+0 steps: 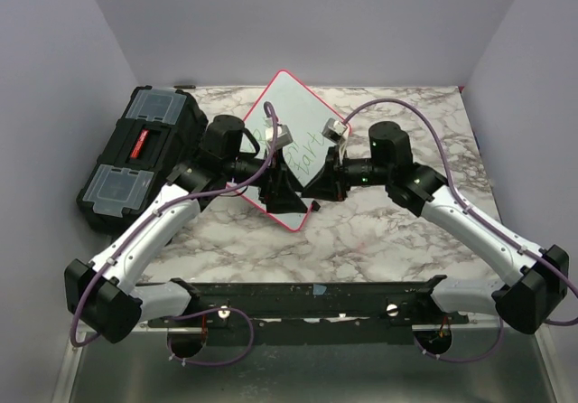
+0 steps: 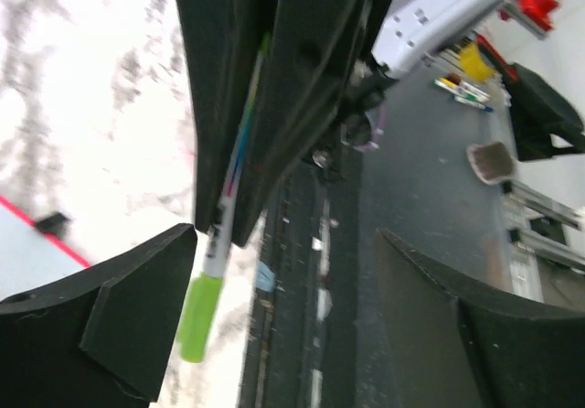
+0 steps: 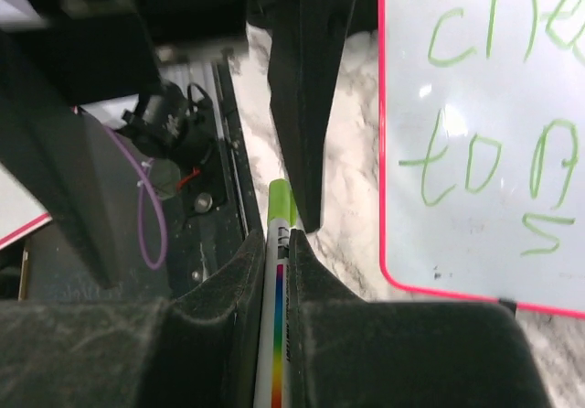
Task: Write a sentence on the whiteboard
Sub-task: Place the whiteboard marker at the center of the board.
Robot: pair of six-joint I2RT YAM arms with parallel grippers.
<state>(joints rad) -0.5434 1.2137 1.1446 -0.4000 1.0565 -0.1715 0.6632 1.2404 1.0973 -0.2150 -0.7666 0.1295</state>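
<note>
My right gripper holds the marker (image 3: 277,307) and needs to move away from the left gripper, tilt down and lower it onto bare marble beside the board, because the green sentence (image 3: 475,134) is written.
The whiteboard (image 1: 293,96) lies cornerwise on the marble table, its pink rim showing. The sentence (image 3: 475,134) is green handwriting on it, partly hidden by both arms. My right gripper (image 3: 279,239) is shut on a white marker (image 3: 277,307) with a rainbow stripe, and the marker's lime-green end (image 3: 281,202) sticks out past the fingers. In the top view it (image 1: 318,182) hangs over the board's near corner. My left gripper (image 2: 285,243) faces it, open, with that green end (image 2: 201,307) close to its left finger (image 2: 101,316) and not clamped. A corner of the board (image 2: 23,252) shows at lower left.
A black toolbox (image 1: 135,154) with clear lid compartments and a red latch stands at the left of the table. White walls close in the back and sides. The black mounting rail (image 1: 307,299) runs along the near edge.
</note>
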